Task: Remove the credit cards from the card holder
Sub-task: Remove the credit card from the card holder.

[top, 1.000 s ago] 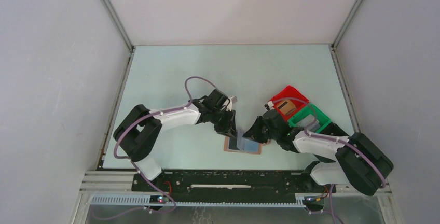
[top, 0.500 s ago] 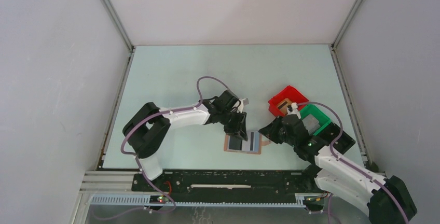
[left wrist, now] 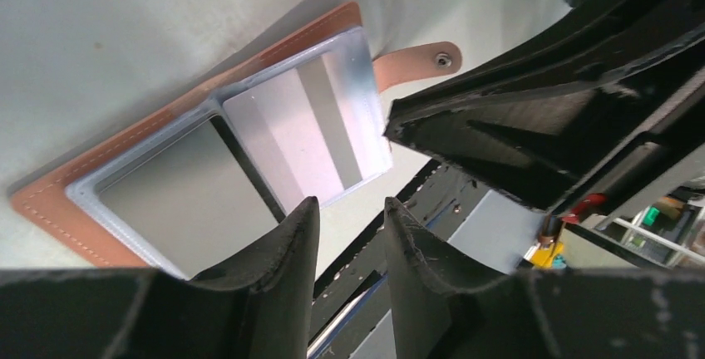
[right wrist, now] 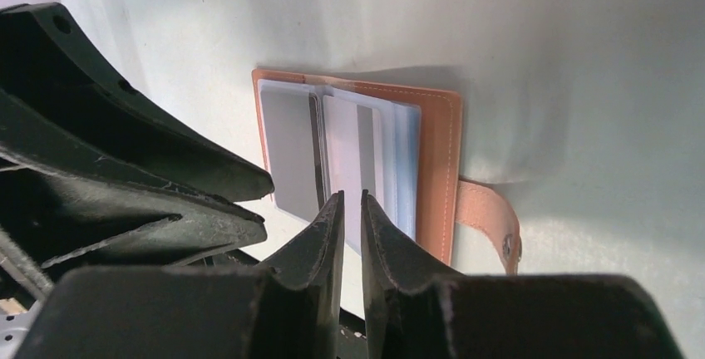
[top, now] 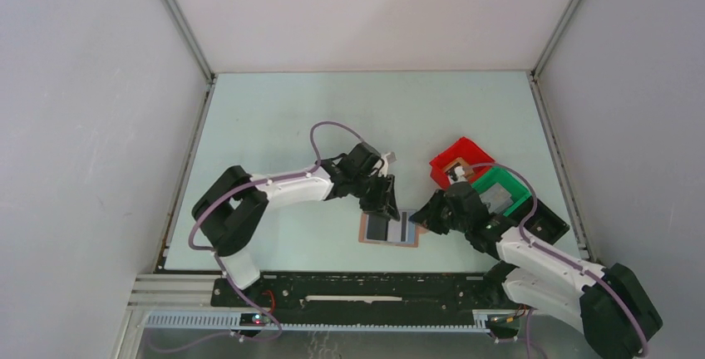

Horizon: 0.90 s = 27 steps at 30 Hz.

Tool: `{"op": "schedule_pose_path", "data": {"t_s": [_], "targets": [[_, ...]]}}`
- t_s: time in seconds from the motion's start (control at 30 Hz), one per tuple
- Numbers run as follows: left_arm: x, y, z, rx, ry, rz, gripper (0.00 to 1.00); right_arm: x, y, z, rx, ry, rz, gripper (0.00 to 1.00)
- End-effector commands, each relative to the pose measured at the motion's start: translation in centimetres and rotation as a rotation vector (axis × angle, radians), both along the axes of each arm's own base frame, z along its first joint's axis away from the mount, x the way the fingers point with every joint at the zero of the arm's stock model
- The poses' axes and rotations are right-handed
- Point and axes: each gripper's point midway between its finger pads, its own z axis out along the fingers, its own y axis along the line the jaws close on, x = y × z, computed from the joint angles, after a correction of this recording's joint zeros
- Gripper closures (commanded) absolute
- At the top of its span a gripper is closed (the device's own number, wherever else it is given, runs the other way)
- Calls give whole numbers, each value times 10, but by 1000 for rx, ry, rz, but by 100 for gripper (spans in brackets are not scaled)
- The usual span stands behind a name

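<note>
The striped card's edge (left wrist: 259, 159) beside the grey card (top: 388, 230) is exposed along the card holder's fold, so the robot's left gripper should next move down onto that edge and close its open fingers.
The card holder (top: 371, 238) lies open and flat near the table's front edge, tan-brown with blue-grey inner panels (left wrist: 91, 195) and a side tab (right wrist: 486, 218). A pale card with a dark stripe (right wrist: 359, 147) sits in its right panel and also shows in the left wrist view (left wrist: 308, 130). A plain grey card (right wrist: 287, 155) fills the left panel. My left gripper (left wrist: 351, 209) hovers over the holder's far edge, jaws open and empty. My right gripper (right wrist: 351, 199) points at the striped card's near edge, its jaws a narrow slit apart with nothing between them.
A red bin (top: 460, 158) and a green bin (top: 499, 194) stand just right of the holder, behind my right arm. Both grippers crowd close together over the holder. White walls enclose the table on three sides.
The blue-grey page that stood lifted a second ago now lies flat, showing the striped card. My left gripper shifted right and opened a little. My right arm swung round and its gripper rose and shifted a little.
</note>
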Motion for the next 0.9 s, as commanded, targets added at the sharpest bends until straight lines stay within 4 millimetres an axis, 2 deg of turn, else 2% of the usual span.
{"op": "schedule_pose_path", "data": {"t_s": [0.0,0.13,0.27,0.43,0.67,0.87], "targets": [[0,-16,7,-79,32,-13,60,4,14,8,35,-34,56,79],[-1,-19,-7,-73,84,-31,60,2,15,-1,21,-8,61,80],[-1,-11,-19,-52,90,-7,60,0,13,-10,1,13,56,80],[-1,0,-37,-14,124,25,60,-5,4,-36,-57,71,32,80],[-2,14,-48,42,130,32,60,-15,-5,-69,-88,159,-1,82],[-2,15,-50,39,145,35,61,-17,-11,-79,-111,180,-17,82]]}}
